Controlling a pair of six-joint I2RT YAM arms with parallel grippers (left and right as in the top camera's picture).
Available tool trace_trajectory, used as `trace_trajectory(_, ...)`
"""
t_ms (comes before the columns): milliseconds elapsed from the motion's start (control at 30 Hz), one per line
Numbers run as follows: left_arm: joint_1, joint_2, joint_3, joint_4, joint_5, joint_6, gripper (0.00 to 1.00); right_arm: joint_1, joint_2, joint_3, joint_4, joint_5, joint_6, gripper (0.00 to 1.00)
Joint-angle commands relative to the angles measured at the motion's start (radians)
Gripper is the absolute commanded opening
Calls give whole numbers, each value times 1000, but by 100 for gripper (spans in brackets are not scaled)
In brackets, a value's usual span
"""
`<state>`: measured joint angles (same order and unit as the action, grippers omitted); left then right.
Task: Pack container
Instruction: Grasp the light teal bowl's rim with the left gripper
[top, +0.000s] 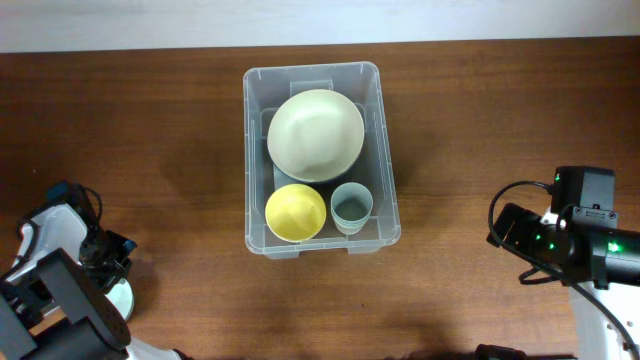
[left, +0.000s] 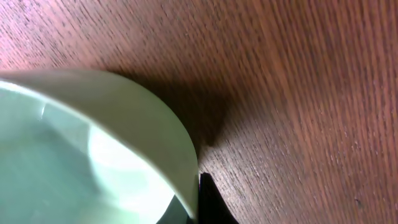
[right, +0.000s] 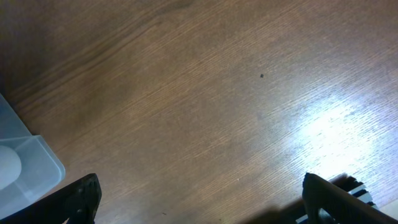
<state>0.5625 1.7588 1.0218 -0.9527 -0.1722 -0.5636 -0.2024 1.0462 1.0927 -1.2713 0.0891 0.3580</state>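
Note:
My left gripper should next lift the pale green bowl it holds and move it outward over the container (top: 388, 170). Then it should lower the bowl into the yellow bowl (top: 295, 212), whose open top faces up.
The clear container (top: 388, 170) stands at the table's middle. In it lie a large pale green bowl (top: 315, 135), a yellow bowl (top: 295, 212) and a blue-grey cup (top: 351, 206). My left gripper (left: 194, 200) is at the table's front left, shut on the rim of another pale green bowl (left: 93, 143), one finger outside the wall and one inside. That bowl shows as a pale patch in the overhead view (top: 122, 298). My right gripper (right: 202, 199) is open and empty over bare wood to the right of the container, whose corner (right: 25, 165) shows at the left of the right wrist view.
The wooden table (top: 500, 110) runs to a pale wall edge at the back. The left arm's body (top: 60, 290) fills the front left corner and the right arm's body (top: 575, 240) the right side.

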Motion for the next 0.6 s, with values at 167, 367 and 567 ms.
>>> trace_trajectory(167,-52,-84,84,-60,99,42,1,-8,-5,-3,3,2,-8,99)
trace_trajectory(367,-205,-286,210,-148,129,58,1,-8,-5,-3,3,2,-10,99)
trace_trajectory(567,-480,-438,362,-212,185,60,1,-8,-5,-3,6,1,-10,99)
